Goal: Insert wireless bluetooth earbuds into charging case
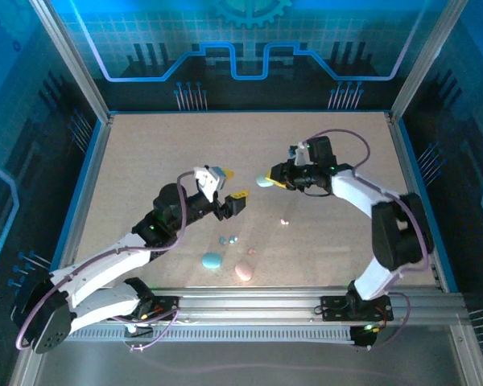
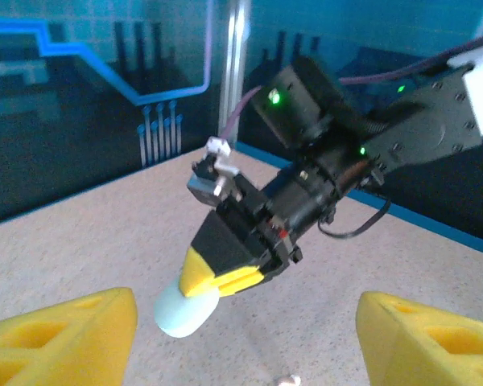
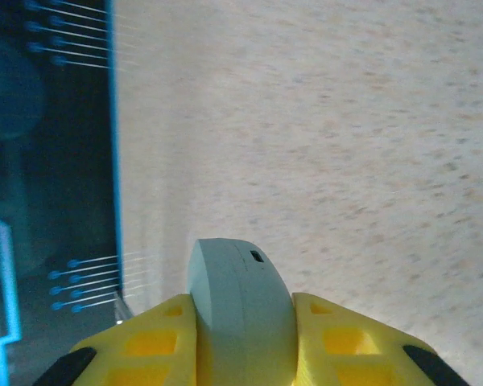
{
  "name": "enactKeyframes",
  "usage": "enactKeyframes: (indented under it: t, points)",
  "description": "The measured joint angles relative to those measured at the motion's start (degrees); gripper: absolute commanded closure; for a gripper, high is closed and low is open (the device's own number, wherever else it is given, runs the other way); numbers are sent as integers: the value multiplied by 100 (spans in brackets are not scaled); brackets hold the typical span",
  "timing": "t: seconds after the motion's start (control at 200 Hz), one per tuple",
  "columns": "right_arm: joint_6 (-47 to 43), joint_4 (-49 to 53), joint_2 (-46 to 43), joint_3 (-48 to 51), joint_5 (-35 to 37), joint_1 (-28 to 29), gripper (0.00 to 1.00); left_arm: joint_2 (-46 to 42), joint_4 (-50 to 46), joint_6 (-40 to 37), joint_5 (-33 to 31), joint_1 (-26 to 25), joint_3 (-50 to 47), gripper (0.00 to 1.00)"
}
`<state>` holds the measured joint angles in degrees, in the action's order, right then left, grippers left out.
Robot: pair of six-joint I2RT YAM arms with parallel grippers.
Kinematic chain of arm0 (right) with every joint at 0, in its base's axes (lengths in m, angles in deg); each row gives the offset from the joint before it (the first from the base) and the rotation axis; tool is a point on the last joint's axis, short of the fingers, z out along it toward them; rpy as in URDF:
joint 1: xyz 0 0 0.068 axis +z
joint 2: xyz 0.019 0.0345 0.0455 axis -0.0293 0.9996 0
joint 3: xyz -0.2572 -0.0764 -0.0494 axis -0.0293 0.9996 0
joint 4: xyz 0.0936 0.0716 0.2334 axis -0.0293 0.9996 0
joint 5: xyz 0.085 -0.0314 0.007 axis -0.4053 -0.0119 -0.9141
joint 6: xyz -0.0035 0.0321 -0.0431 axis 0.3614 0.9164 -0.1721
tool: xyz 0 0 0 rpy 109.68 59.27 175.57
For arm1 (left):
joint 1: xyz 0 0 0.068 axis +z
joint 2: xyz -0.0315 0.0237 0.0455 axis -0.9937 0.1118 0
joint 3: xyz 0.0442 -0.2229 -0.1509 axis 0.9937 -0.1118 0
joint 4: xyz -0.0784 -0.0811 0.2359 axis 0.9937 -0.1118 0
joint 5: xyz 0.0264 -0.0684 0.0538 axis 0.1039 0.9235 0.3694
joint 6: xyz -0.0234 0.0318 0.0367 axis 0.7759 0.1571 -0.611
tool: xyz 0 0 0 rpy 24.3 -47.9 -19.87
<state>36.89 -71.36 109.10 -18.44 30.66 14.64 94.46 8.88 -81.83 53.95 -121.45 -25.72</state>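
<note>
Next, my right gripper lowers the charging case [image 1: 262, 182] onto the bare patch of tabletop below and releases it.
My right gripper [image 1: 272, 180] is shut on a pale teal-grey charging case [image 1: 262, 182], held above the table and lying closed between the yellow pads [image 3: 346, 342]. In the right wrist view the case [image 3: 241, 310] shows its seam and a small port. My left gripper [image 1: 227, 186] hovers just left of it, open, with nothing between its fingers. In the left wrist view the case [image 2: 185, 312] juts from the right gripper's tips. Tiny earbuds lie on the table: a light blue one [image 1: 223, 240], a teal one [image 1: 233, 239], a pink one [image 1: 251, 252] and another pink one [image 1: 284, 221].
A light blue oval case [image 1: 212, 260] and a pink oval case [image 1: 243, 272] lie near the table's front edge. An aluminium rail [image 1: 306, 297] runs along the front, and blue-lit walls enclose the other sides.
</note>
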Motion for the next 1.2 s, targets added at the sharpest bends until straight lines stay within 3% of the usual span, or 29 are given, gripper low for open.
enactKeyframes:
  t: [0.33, 0.63, 0.865, 1.201]
  points:
    - [-125, 42, 1659, -1137, 273, 2, 82, 90, -1532, 879, -291, 542, 579, 1]
    - [-140, 328, 2120, -1534, 463, 17, 70, 42, -1838, 1582, -619, 662, 588, 1]
    - [-273, 540, 2118, -1582, 599, 44, 60, -603, -1604, 1582, -699, 708, 363, 1]
    - [-664, 1165, 2033, -1652, 1040, 55, 48, -455, -1556, 1587, -634, 730, 363, 1]
